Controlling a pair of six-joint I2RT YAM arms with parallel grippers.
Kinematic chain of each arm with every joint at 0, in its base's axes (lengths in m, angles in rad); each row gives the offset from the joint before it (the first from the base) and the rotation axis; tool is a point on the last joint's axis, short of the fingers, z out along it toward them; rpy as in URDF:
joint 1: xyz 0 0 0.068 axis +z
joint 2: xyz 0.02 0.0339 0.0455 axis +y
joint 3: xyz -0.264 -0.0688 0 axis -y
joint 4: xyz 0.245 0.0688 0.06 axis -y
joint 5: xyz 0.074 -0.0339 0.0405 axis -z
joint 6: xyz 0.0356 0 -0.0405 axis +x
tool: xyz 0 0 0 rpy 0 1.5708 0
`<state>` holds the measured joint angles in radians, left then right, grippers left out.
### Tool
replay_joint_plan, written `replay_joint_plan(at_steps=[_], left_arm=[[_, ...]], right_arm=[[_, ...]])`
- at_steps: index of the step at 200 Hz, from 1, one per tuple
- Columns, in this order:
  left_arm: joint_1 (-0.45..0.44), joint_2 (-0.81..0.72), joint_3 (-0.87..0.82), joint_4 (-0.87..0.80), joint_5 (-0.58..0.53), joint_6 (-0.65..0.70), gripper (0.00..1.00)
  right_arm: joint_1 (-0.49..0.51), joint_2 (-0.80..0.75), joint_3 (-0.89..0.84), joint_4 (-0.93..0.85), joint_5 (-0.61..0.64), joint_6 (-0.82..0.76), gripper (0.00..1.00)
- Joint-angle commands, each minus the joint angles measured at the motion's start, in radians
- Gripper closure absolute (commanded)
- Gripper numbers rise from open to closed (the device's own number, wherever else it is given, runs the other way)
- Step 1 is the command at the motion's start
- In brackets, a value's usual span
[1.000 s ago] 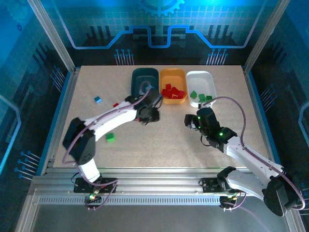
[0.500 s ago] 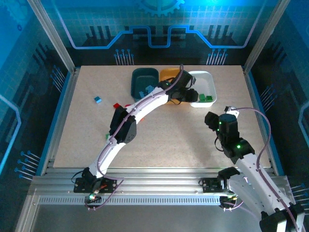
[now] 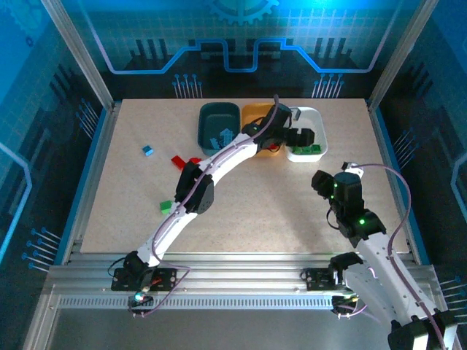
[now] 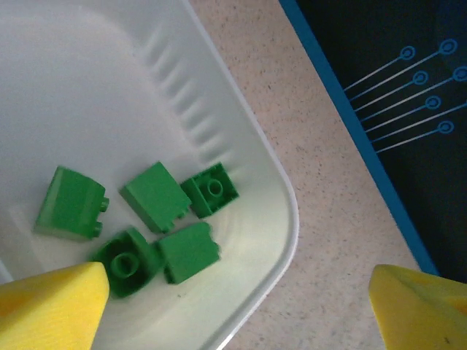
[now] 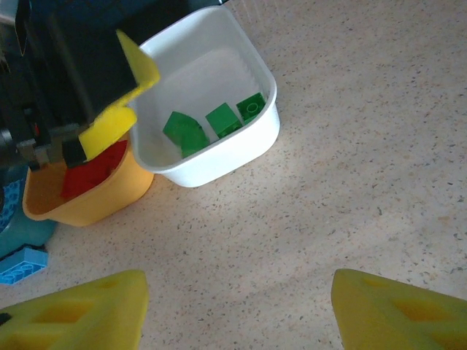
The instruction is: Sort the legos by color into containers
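The red lego farthest from the white tub lies loose on the table, so my left gripper will swing past the dark teal tub (image 3: 214, 119) and down onto it.
My left gripper (image 3: 303, 136) hangs open over the near right corner of the white tub (image 3: 317, 119), with nothing between its yellow fingertips (image 4: 55, 302). Several green legos (image 4: 153, 195) lie loose in that corner of the white tub (image 4: 273, 182). The yellow-orange tub (image 3: 253, 111) holds red legos (image 5: 93, 169), and the dark teal tub (image 3: 214, 119) holds blue ones. My right gripper (image 3: 321, 181) stands open above bare table, near side of the white tub (image 5: 244, 138), and holds nothing. On the left of the table lie a blue lego (image 3: 148, 151), a red lego (image 3: 179, 161) and a green lego (image 3: 166, 206).
My long left arm (image 3: 219, 160) stretches diagonally across the table from its base up to the tubs. The three tubs sit side by side at the far edge. A blue border (image 4: 350, 124) runs along the table's right side.
My left arm swung from mid-table over to the white tub, and its jaws went from shut to open there. My right arm drew back toward the right.
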<state>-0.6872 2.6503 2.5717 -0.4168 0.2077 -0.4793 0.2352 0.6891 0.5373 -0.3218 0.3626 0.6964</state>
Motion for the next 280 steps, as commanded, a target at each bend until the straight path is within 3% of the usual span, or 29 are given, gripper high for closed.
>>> replay_joint_plan(at_steps=[1, 28, 60, 95, 127, 161, 196, 230, 280], left_arm=[[0.013, -0.02, 0.049, 0.036, 0.018, 0.019, 0.04], [0.014, -0.186, -0.083, 0.011, -0.002, 0.056, 0.08], [0.05, -0.57, -0.63, 0.079, -0.17, 0.024, 0.11], [0.183, -0.929, -1.153, -0.003, -0.326, -0.144, 0.1], [0.325, -1.052, -1.399, -0.086, -0.369, -0.259, 0.09], [0.457, -1.006, -1.429, -0.084, -0.329, -0.289, 0.11], [0.544, -0.818, -1.224, -0.193, -0.28, -0.293, 0.15], [0.583, -0.637, -1.043, -0.32, -0.29, -0.302, 0.23], [0.601, -0.615, -1.05, -0.329, -0.31, -0.325, 0.26]], right_arm=[[-0.014, -0.005, 0.003, 0.004, -0.025, -0.018, 0.32], [-0.014, 0.001, -0.005, 0.023, -0.05, -0.026, 0.32], [-0.004, 0.026, -0.006, 0.055, -0.099, -0.042, 0.32], [0.065, 0.073, -0.008, 0.098, -0.089, -0.062, 0.32], [0.139, 0.131, -0.002, 0.127, -0.047, -0.081, 0.32], [0.169, 0.157, -0.005, 0.14, -0.028, -0.086, 0.32], [0.172, 0.167, -0.007, 0.147, -0.031, -0.084, 0.32], [0.174, 0.169, -0.006, 0.147, -0.032, -0.084, 0.31], [0.174, 0.171, -0.007, 0.149, -0.034, -0.079, 0.31]])
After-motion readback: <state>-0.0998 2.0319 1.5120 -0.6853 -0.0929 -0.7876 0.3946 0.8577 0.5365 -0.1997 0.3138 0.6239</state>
